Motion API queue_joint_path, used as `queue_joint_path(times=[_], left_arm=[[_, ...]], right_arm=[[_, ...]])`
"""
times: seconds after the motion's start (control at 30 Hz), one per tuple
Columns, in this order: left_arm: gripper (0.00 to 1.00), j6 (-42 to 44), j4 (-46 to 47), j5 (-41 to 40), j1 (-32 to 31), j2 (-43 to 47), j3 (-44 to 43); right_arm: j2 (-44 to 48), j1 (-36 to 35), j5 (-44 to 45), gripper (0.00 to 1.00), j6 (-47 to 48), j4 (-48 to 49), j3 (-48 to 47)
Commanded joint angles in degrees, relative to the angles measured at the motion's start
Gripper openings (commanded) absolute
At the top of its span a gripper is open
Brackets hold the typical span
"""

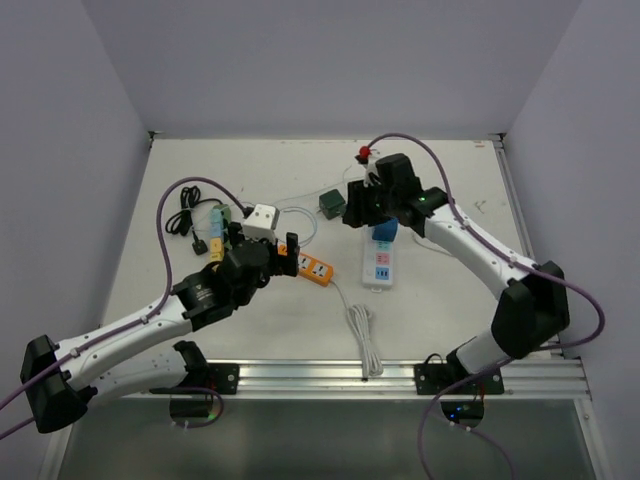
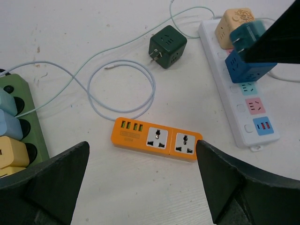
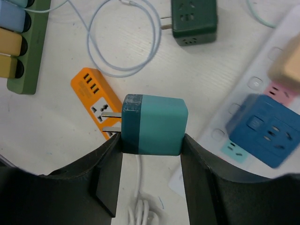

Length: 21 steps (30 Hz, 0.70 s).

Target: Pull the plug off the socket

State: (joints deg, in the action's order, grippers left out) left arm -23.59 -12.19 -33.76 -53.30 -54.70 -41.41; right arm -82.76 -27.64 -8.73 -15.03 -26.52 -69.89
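Note:
My right gripper goes past the dark green cube adapter and down over the pale cable's loop (image 1: 299,223) (image 3: 123,38) next. Open table shows there, clear of the power strips.
My right gripper (image 3: 152,140) is shut on a teal plug (image 3: 157,124) and holds it in the air, its two metal prongs bare and pointing left. The plug is clear of the white power strip (image 3: 255,84), which lies below and to the right with a blue cube adapter (image 3: 265,129) and a beige plug (image 3: 286,65) in it. In the top view the right gripper (image 1: 375,205) hovers over the strip's (image 1: 380,268) far end. The left wrist view shows the teal plug (image 2: 246,35) above the strip (image 2: 243,112). My left gripper (image 2: 143,187) is open and empty, just short of an orange power strip (image 2: 157,138).
A dark green cube adapter (image 1: 331,205) lies loose with a looped pale cable (image 2: 122,89). A green power strip (image 1: 218,225) with coloured plugs sits at the left, a black plug with a coiled black cord beside it. The orange strip's coiled cord (image 1: 362,330) lies near the front edge.

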Motion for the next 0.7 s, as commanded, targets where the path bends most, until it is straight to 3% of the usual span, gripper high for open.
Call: queue_joint_path(times=[0.0,0.23,0.4,0.57,0.67], left_arm=[[0.99,-1.54,-0.73,-2.98,0.47,2.40,1.24],[1.00,-2.95,-3.54,-3.33,0.74,4.24,2.38],[1.00,-3.30,-4.42,-3.07,0.74,7.40,3.35],[1.00,-3.56,-4.95,-2.28,0.74,8.03,3.96],[1.00,-3.65,-4.51,-2.02,0.83,8.03,4.84]], right_arm=[[-9.56,-5.40,0.99,0.25,0.26,1.83,-8.65],[-27.70,-10.94,6.18,0.24,0.17,3.50,-22.64],[-38.51,-12.53,8.46,0.25,1.23,-0.79,-34.84],[-45.72,-12.62,11.18,0.27,0.53,-1.35,-39.53],[-46.61,-12.70,13.73,0.33,-0.61,0.85,-39.18]])
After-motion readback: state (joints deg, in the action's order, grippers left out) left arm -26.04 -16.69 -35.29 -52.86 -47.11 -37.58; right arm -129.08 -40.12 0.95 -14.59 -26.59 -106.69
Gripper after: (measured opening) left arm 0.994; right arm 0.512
